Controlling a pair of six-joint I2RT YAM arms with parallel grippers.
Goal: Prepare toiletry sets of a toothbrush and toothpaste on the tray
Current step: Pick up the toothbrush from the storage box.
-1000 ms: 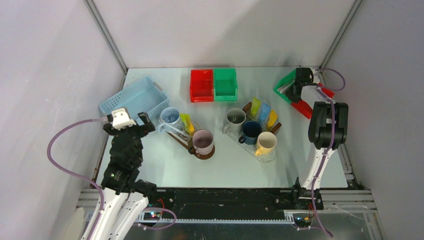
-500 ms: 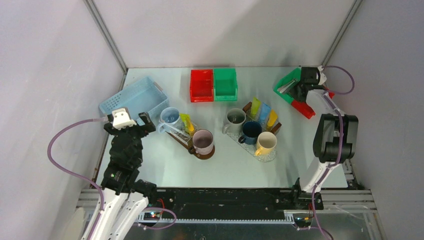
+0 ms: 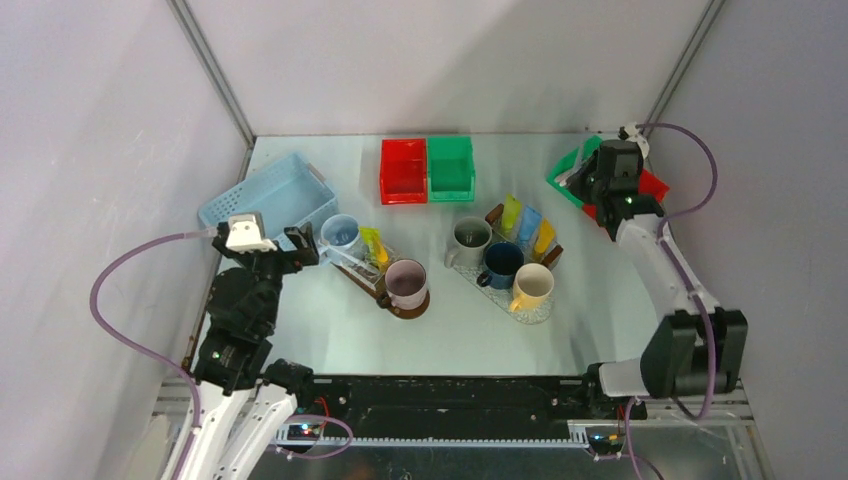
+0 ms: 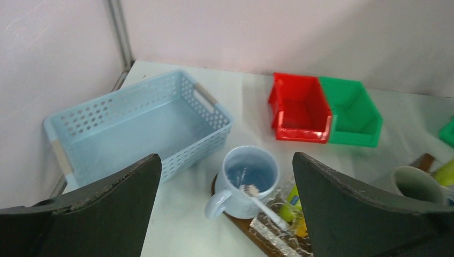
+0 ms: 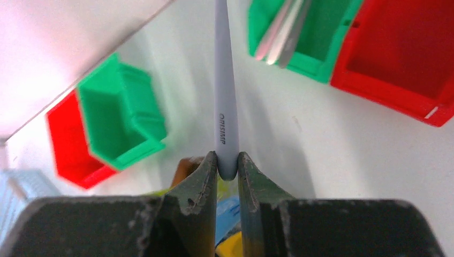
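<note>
I will next turn my left gripper and move it right in the top view onto the pale toothbrush's loose end, as its rounded end is held.
My right gripper (image 3: 592, 186) is shut on the rounded end of a pale toothbrush (image 5: 224, 96), held in the air beside the back-right green bin (image 5: 316, 48), where more toothbrushes (image 5: 282, 32) lie. Below its jaws a light blue tube (image 5: 227, 210) shows. Lime green, light blue and orange tubes (image 3: 527, 225) lie on the right tray (image 3: 545, 312) behind three mugs. My left gripper (image 4: 226, 159) hangs open above a light blue mug (image 4: 250, 174) on the left tray (image 3: 352, 276). There a toothbrush (image 4: 263, 207) leans on the mug's rim beside a yellow-green tube (image 4: 292, 199).
A pale blue basket (image 4: 139, 126) stands at the back left. A red bin (image 3: 403, 170) and a green bin (image 3: 451, 167) sit at the back centre. Another red bin (image 5: 401, 59) adjoins the back-right green one. A pink mug (image 3: 407, 283) stands on a brown coaster.
The right arm's elbow has swung down toward the near edge while its gripper stays by the back-right green bin. The left gripper has edged slightly right, toward the light blue mug.
</note>
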